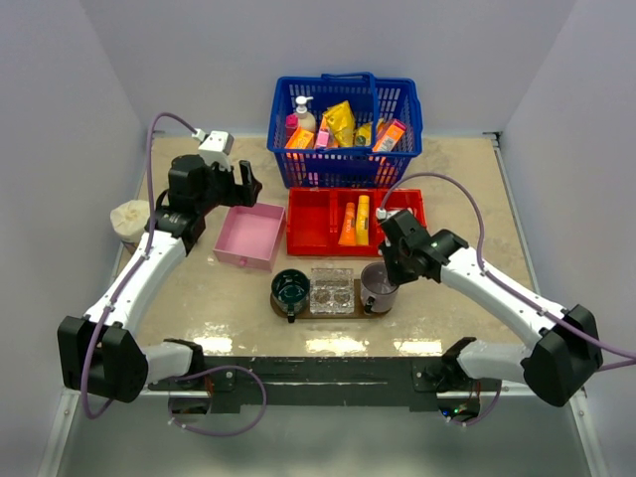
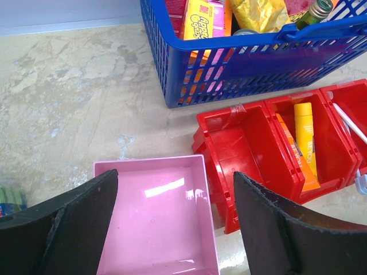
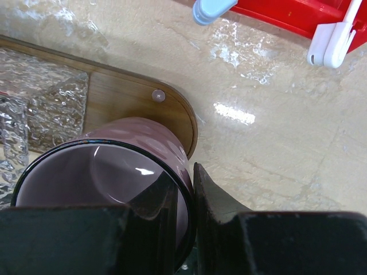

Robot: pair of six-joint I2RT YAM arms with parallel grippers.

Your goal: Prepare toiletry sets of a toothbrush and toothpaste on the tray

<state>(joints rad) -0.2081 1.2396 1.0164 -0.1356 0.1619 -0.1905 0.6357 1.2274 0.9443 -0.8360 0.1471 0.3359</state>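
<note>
My right gripper needs to move down, set the purple cup on the tray's bare rounded end (image 3: 163, 113) and let go of the cup's rim, because that end of the tray is below my gripper.
The dark wooden tray (image 1: 316, 311) lies near the front and carries a green cup (image 1: 290, 288), a clear glass dish (image 1: 331, 289) and a purple cup (image 1: 378, 286). My right gripper (image 3: 192, 172) is shut on the purple cup's (image 3: 143, 143) rim, one finger inside and one outside, at the tray's (image 3: 132, 100) right end. Two orange-yellow toothpaste tubes (image 1: 355, 222) lie in the red bin's (image 1: 310, 234) middle compartment; they also show in the left wrist view (image 2: 304, 134). A white toothbrush (image 2: 351, 123) lies in the bin's right compartment. My left gripper (image 2: 175, 189) is open and empty above the pink box (image 2: 155, 217).
A blue basket (image 1: 345, 169) of packets and bottles stands behind the red bin (image 2: 241, 149). The pink box (image 1: 248, 236) sits left of the bin. A beige round object (image 1: 129, 219) is at the left edge. White and pale blue toothbrush ends (image 3: 330, 43) overhang the bin's front.
</note>
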